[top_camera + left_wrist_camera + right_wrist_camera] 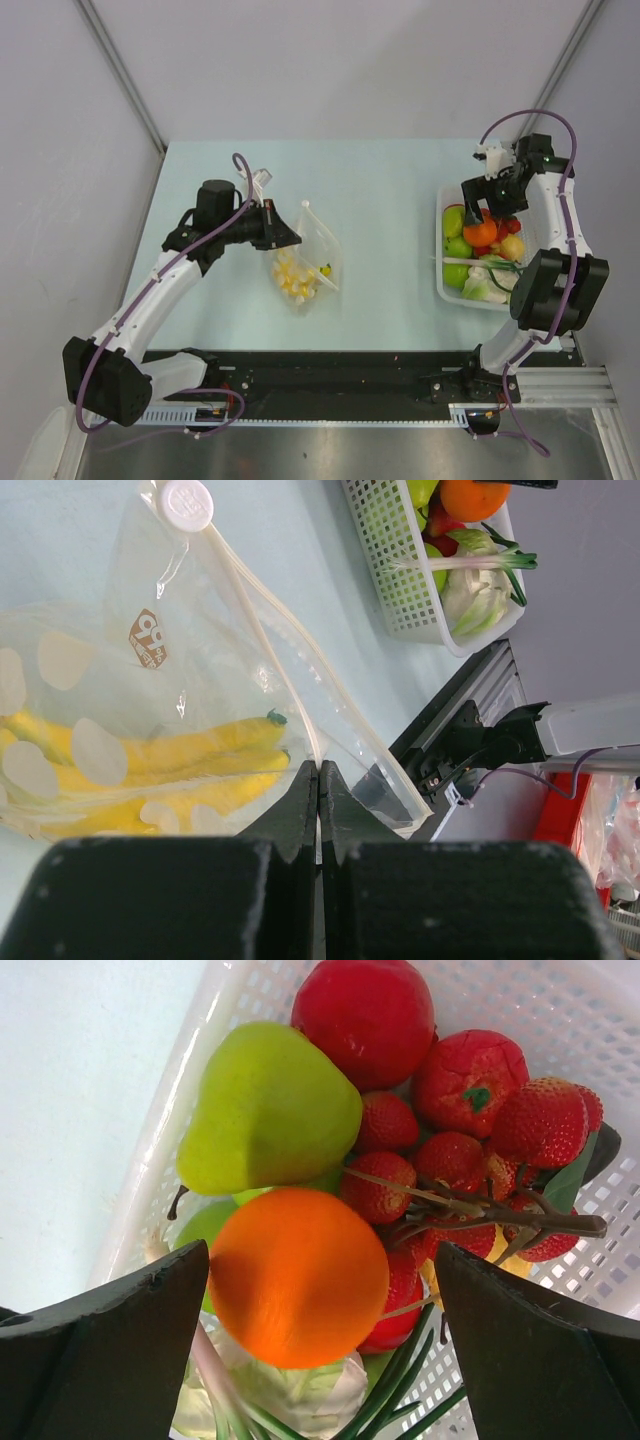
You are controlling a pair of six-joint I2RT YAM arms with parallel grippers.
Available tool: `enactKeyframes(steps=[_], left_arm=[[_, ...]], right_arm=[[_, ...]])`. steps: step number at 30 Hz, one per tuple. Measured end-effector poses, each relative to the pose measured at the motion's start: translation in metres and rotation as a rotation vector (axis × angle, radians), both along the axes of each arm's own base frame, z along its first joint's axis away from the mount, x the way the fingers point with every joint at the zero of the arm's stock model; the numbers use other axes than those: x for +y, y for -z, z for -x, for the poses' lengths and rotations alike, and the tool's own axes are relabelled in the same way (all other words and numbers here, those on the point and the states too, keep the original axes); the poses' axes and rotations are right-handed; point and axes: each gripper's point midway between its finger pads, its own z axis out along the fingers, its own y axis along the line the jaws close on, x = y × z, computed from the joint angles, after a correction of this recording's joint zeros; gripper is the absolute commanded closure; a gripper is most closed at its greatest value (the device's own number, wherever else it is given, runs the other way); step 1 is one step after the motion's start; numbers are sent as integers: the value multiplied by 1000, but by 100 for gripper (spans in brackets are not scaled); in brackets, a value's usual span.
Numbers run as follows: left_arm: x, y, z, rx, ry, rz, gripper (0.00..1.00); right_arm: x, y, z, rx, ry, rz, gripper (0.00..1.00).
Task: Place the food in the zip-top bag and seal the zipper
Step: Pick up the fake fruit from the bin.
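Observation:
The robot's right gripper needs to go down next around the sides of the orange (480,232) (298,1275) and close on it, since the orange sits uncovered on top of the other produce between the spread fingers.
The zip-top bag (305,265) lies on the table's left half with yellow bananas (170,765) inside. My left gripper (291,236) is shut on the bag's whitish zipper strip (270,650) at its mouth edge, seen in the left wrist view (318,772). My right gripper (487,207) is open above the white basket (441,255). In the right wrist view (320,1295) an orange (298,1275) sits between its spread fingers. A green pear (270,1110), a red tomato (365,1020) and strawberries (455,1155) lie beside the orange.
The white slotted basket (385,570) stands at the table's right edge, holding leafy greens (488,280) and green apples (456,247). A round white tab (187,502) sits at the bag's far corner. The black rail (340,375) runs along the near edge.

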Motion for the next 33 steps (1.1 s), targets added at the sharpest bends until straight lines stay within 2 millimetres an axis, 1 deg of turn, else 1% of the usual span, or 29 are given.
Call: enactKeyframes(steps=[7, 17, 20, 24, 29, 30, 33], left_arm=[[0, 0, 0, 0, 0, 0, 100], [0, 0, 1, -1, 0, 1, 100], [0, 0, 1, -1, 0, 1, 100], [0, 0, 1, -1, 0, 1, 100], [0, 0, 1, -2, 0, 1, 100], [0, 0, 1, -2, 0, 1, 100], [0, 0, 1, -2, 0, 1, 100]], right_arm=[[-2, 3, 2, 12, -15, 40, 0], [6, 10, 18, 74, -78, 50, 0], [12, 14, 25, 103, -98, 36, 0], [20, 24, 38, 153, -126, 29, 0], [26, 34, 50, 201, -152, 22, 1], [26, 35, 51, 205, -153, 21, 2], [27, 35, 53, 212, -157, 17, 20]])
